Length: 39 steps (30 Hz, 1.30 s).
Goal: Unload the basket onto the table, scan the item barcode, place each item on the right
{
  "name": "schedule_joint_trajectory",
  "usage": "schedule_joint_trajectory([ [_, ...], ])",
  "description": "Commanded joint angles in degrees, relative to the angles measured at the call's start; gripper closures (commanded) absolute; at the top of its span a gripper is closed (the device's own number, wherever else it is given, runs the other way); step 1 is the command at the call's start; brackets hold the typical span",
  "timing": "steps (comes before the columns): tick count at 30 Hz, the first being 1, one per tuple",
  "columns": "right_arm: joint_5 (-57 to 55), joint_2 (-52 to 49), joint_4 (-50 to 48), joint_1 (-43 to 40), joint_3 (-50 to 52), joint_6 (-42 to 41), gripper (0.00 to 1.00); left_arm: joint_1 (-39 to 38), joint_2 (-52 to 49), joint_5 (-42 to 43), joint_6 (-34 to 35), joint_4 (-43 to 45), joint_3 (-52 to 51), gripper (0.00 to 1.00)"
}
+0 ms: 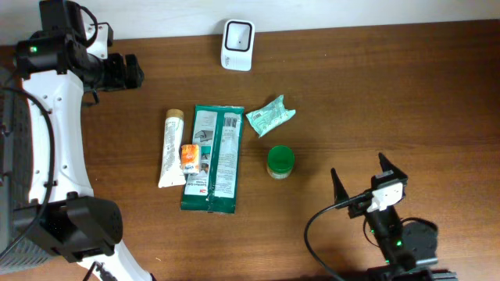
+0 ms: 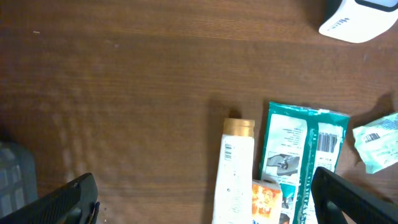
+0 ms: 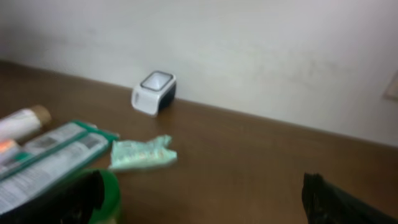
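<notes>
I will reach outward past the jar with my right gripper, tip it down and lower it onto the end of the pale green wipe pack that is away from the long packet.
The white barcode scanner (image 1: 237, 44) stands at the table's far edge. Below it lie a white tube (image 1: 169, 148), a long green packet (image 1: 213, 158) with a small orange box (image 1: 190, 158) on it, a pale green wipe pack (image 1: 270, 116) and a green-lidded jar (image 1: 280, 161). My left gripper (image 1: 131, 72) hovers at the far left, open and empty, left of the scanner. In the left wrist view the left gripper (image 2: 204, 179) is above the tube (image 2: 235, 174) and the packet (image 2: 305, 155). My right gripper (image 1: 363, 183) is open and empty, right of the jar (image 3: 106, 196).
The dark wooden table (image 1: 375, 94) meets a pale wall (image 3: 249, 50) behind the scanner (image 3: 154, 92). A black cable (image 1: 316, 226) loops beside the right arm's base near the front edge. The left arm's white links (image 1: 47, 133) run down the left side.
</notes>
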<state>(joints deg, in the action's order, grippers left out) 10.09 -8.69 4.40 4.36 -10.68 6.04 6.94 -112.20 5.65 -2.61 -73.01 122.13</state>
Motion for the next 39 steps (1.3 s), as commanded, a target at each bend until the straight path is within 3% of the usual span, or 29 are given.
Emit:
schedule_joint_trajectory([
  [1, 4.5, -12.4, 4.8, -0.3, -14.9, -0.7, 0.02, 0.4, -0.6, 0.6, -0.7, 0.0, 0.0, 0.01],
  [5, 8.0, -34.2, 20.7, -0.3, -37.7, -0.5, 0.02, 0.4, -0.6, 0.6, -0.7, 0.0, 0.0, 0.01],
  [11, 15.5, -75.4, 52.7, -0.3, -83.0, 5.9, 0.02, 0.4, -0.6, 0.6, -0.7, 0.0, 0.0, 0.01],
  [13, 15.4, -85.6, 58.1, -0.3, -93.0, 5.9, 0.02, 0.4, -0.6, 0.6, -0.7, 0.0, 0.0, 0.01],
  [17, 18.3, -97.4, 50.1, -0.3, -94.2, 5.5, 0.02, 0.4, -0.6, 0.6, -0.7, 0.0, 0.0, 0.01],
  [21, 18.8, -106.4, 44.6, -0.2, -94.2, -1.0, 0.04, 0.4, -0.6, 0.6, -0.7, 0.0, 0.0, 0.01],
  [31, 24.4, -122.7, 43.3, 4.3, -94.2, -0.3, 0.09, 0.4, -0.6, 0.6, -0.7, 0.0, 0.0, 0.01],
  [35, 24.4, -124.5, 43.3, 5.4, -93.7, -0.3, 0.24, 0.4, -0.6, 0.6, -0.7, 0.0, 0.0, 0.01],
  [39, 24.4, -125.0, 44.6, 6.2, -93.0, -0.4, 0.51, 0.4, -0.6, 0.6, -0.7, 0.0, 0.0, 0.01],
])
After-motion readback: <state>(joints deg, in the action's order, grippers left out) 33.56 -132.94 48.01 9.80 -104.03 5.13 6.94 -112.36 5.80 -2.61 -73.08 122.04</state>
